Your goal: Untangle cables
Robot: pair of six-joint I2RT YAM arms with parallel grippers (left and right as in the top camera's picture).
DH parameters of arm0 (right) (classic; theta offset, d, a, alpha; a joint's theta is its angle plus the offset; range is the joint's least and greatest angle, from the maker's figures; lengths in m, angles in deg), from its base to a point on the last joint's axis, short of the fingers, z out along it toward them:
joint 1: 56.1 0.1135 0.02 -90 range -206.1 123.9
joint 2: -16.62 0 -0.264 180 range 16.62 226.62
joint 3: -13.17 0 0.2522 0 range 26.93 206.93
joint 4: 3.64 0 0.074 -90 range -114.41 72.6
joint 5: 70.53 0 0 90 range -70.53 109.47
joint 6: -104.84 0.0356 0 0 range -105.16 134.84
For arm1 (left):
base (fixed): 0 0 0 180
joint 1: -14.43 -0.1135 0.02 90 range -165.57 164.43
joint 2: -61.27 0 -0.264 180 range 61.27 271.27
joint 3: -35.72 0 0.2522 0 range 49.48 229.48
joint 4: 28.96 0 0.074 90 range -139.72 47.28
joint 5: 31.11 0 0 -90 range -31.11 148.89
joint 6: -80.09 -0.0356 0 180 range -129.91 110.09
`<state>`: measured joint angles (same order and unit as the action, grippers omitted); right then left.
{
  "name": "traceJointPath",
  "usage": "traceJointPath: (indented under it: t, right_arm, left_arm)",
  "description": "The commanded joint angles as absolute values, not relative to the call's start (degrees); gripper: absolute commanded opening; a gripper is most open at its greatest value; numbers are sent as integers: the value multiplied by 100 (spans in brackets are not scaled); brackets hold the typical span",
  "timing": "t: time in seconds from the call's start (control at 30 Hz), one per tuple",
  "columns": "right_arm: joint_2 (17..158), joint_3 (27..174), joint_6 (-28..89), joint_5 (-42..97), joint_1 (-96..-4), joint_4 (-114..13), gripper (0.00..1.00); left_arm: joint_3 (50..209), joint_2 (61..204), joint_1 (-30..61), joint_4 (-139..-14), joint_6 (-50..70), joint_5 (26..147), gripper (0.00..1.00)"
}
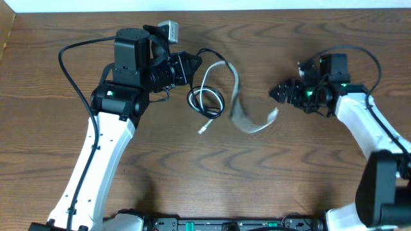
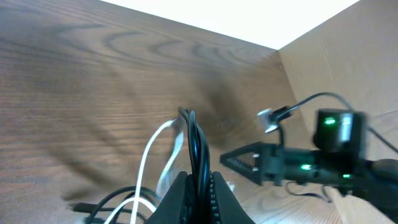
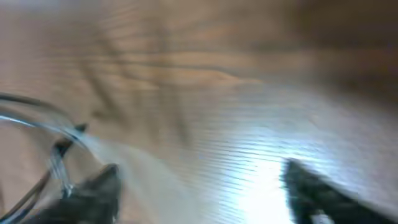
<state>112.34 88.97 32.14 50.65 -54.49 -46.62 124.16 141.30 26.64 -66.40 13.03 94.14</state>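
Note:
The tabletop [image 1: 180,99] beside the coil is below my left gripper, so my left gripper should next go down toward it and let go of the black cable, part of which is still held up.
The black cable [image 1: 205,101] hangs in a small coil above the table's middle, looped with the white cable [image 1: 235,83]. The white cable arcs right, motion-blurred, to a plug [image 1: 275,114]; its other end [image 1: 203,129] hangs below the coil. My left gripper [image 1: 192,64] is shut on the black cable [image 2: 198,140], which runs up between its jaws [image 2: 198,186]; the white cable [image 2: 147,160] hangs beside them. My right gripper [image 1: 275,94] is open and empty, just right of the white plug. Its view is blurred, with the fingers [image 3: 199,186] wide apart and cable strands [image 3: 43,121] at the left.
The thick black arm wires [image 1: 70,58] loop at the far left and over the right arm [image 1: 359,54]. A cardboard wall [image 2: 348,56] stands beside the table. The right arm [image 2: 323,162] shows in the left wrist view, facing the left gripper.

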Motion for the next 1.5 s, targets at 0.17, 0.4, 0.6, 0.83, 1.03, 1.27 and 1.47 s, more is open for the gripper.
traceJointPath:
  t: [0.17, 0.4, 0.6, 0.83, 1.03, 1.27, 1.47]
  right_arm:
    - [10837, 9050, 3131, 5931, -4992, -4185, 98]
    - [10898, 9048, 3544, 5762, -3963, -3943, 89]
    - [11226, 9048, 4285, 5253, -3377, -3547, 79]
    - [12017, 9048, 4843, 5686, -2905, -2205, 70]
    - [12176, 9048, 4956, 5498, -2577, -2083, 54]
    - [12174, 9048, 4991, 5548, -2842, -2382, 1]
    - [12150, 9048, 4611, 6027, -3312, -2922, 1]
  left_arm:
    - [12472, 14069, 2965, -6603, 1594, 9424, 7]
    - [12472, 14069, 2963, -6599, 1594, 9424, 7]
    - [12472, 14069, 2963, -6599, 1592, 9422, 8]
    - [12472, 14069, 2963, -6559, 1590, 9422, 8]
    - [12472, 14069, 2963, -6562, 1587, 9374, 8]
    - [12472, 14069, 2961, -6669, 1587, 9064, 6]
    - [12472, 14076, 2952, -7187, 1524, 8338, 8]
